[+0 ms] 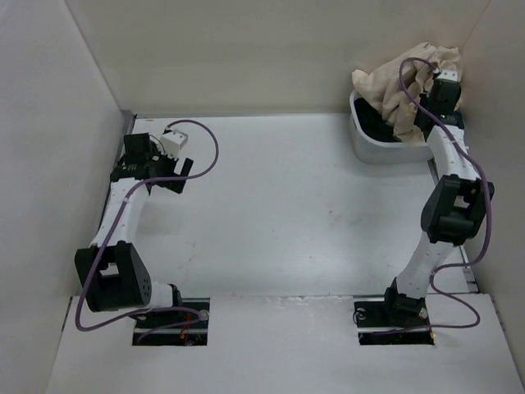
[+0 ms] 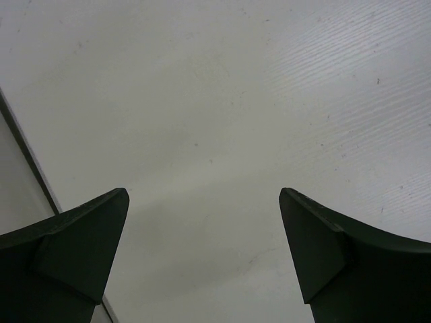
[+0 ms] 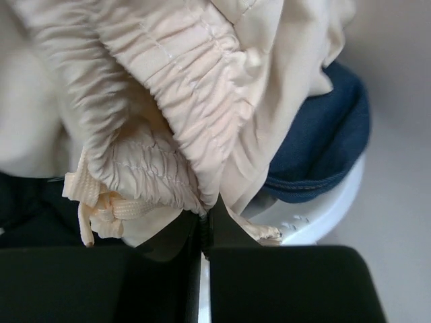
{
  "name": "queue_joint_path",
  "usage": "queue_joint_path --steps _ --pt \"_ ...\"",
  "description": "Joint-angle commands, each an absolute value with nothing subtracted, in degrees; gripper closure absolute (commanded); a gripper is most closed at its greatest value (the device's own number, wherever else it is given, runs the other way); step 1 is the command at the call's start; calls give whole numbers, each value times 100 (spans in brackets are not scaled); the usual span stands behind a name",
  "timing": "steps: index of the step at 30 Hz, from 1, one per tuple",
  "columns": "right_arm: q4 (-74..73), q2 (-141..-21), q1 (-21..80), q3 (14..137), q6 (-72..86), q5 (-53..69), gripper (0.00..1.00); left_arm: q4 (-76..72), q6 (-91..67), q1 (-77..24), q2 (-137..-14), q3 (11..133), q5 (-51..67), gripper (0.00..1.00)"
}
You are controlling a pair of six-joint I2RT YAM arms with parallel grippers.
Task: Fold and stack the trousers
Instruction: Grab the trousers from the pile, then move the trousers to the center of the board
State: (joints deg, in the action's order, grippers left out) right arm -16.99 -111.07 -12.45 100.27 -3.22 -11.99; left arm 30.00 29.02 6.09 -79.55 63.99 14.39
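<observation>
My right gripper rises next, sweeps the trousers (image 1: 406,82) across the table and releases the waistband in the air above the tabletop, because the tabletop is bare and has room for them.
The cream trousers (image 1: 406,82) hang bunched above the white basket (image 1: 369,146) at the back right. My right gripper (image 1: 435,82) is shut on their gathered elastic waistband (image 3: 195,114) and holds them lifted; a drawstring (image 3: 91,205) dangles at the left. My left gripper (image 1: 176,168) is open and empty over the bare table at the far left; its dark fingers (image 2: 74,249) frame only white tabletop.
A dark blue denim garment (image 3: 323,155) lies in the basket under the trousers. White walls close in on the left, back and right. The basket rim (image 3: 337,208) is just below my right fingers.
</observation>
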Motion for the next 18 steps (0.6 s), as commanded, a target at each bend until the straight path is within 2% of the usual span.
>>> queue_joint_path --steps 1,5,6,10,13,16,18 --pt "-1389 -9890 -807 10818 -79 -949 100 2813 2945 725 -7436 6250 1494 0" --pt "-1371 -9325 695 11783 -403 -1063 100 2646 2752 936 -7085 6030 1520 0" --pt "-1406 -9334 1360 12239 -578 -1203 100 2628 2673 988 -7006 6003 1555 0" --pt "-1214 -9982 3479 14039 -1185 -1520 100 2724 2540 1340 -6777 6038 1968 0" --pt "-321 -10712 4799 15422 -1747 -1468 100 2707 2321 1743 -6733 6274 2284 0" --pt "1357 -10714 5592 15276 -1986 -1389 100 2506 1944 2209 -6706 6599 2513 0" --pt "1827 -10644 5848 15153 -1908 -1319 100 2374 1741 2455 -6706 6793 2706 0"
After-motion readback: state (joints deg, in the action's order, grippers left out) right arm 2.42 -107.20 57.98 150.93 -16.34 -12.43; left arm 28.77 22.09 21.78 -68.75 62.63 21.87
